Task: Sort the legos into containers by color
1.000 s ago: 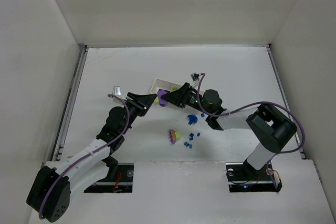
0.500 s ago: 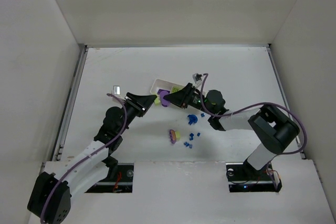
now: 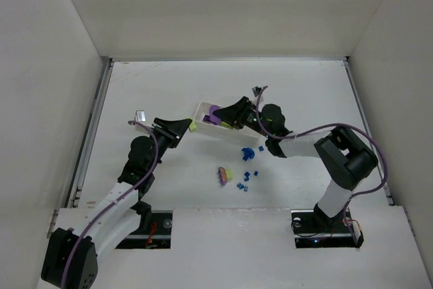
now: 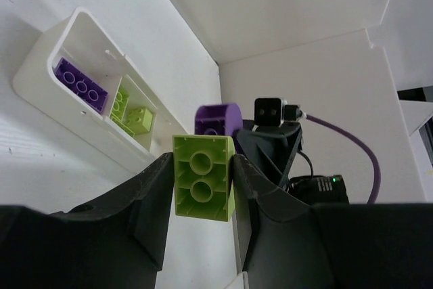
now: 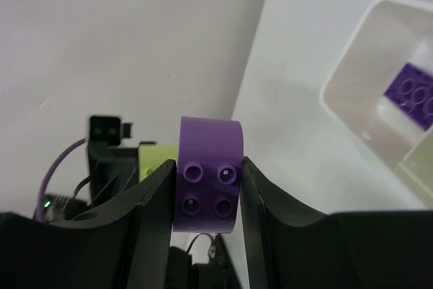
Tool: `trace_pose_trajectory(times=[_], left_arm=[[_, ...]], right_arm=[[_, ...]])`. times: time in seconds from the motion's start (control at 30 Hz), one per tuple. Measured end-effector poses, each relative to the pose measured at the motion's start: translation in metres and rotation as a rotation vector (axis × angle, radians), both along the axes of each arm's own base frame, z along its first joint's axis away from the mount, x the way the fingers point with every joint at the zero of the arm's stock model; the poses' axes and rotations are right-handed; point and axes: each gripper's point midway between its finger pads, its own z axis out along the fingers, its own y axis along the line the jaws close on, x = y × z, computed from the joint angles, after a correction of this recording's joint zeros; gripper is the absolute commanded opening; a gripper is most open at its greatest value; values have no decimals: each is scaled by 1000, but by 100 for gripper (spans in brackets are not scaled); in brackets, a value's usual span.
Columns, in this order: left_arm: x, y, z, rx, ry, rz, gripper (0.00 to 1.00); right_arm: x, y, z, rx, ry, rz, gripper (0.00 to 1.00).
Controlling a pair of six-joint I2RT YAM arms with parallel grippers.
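Note:
The matching brick goes across and down with my left gripper next, then is released. The tray's section of yellow-green bricks lies below it and to its right in the top view.
My left gripper [image 4: 201,182] is shut on a yellow-green brick [image 4: 203,177], held in the air just left of the white tray [image 3: 202,107]. My right gripper [image 5: 206,187] is shut on a purple brick [image 5: 206,179] and holds it over the tray's left end [image 5: 352,52]. In the left wrist view the tray [image 4: 47,49] holds a purple brick [image 4: 81,86] in one compartment and yellow-green bricks [image 4: 132,109] in the one beside it. In the top view the two grippers face each other, the left one [image 3: 184,126] and the right one [image 3: 218,114].
A joined purple and yellow-green brick [image 3: 223,175] lies on the table in front of the tray. Several tiny blue pieces [image 3: 245,178] and a larger blue piece [image 3: 247,153] lie to its right. White walls surround the table.
My right gripper has carried the purple brick away from me, over the tray's left end. My left gripper has drawn back a little to the left with its yellow-green brick.

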Motion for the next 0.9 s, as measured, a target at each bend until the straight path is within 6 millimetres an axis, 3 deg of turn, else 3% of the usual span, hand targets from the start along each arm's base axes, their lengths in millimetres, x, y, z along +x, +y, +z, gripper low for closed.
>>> trace_pose_trajectory(times=[0.4,0.73,0.9], left_arm=[[-2,3,-14,170,-25,12,12],[4,3,-25,263,-20,24,12],[7,3,-30,288,-9,24,12]], right_arm=[[70,0,-31,-352,9,-208,37],[75,18,-72,-598,21,-197,42],[74,24,-82,-651,18,-192,63]])
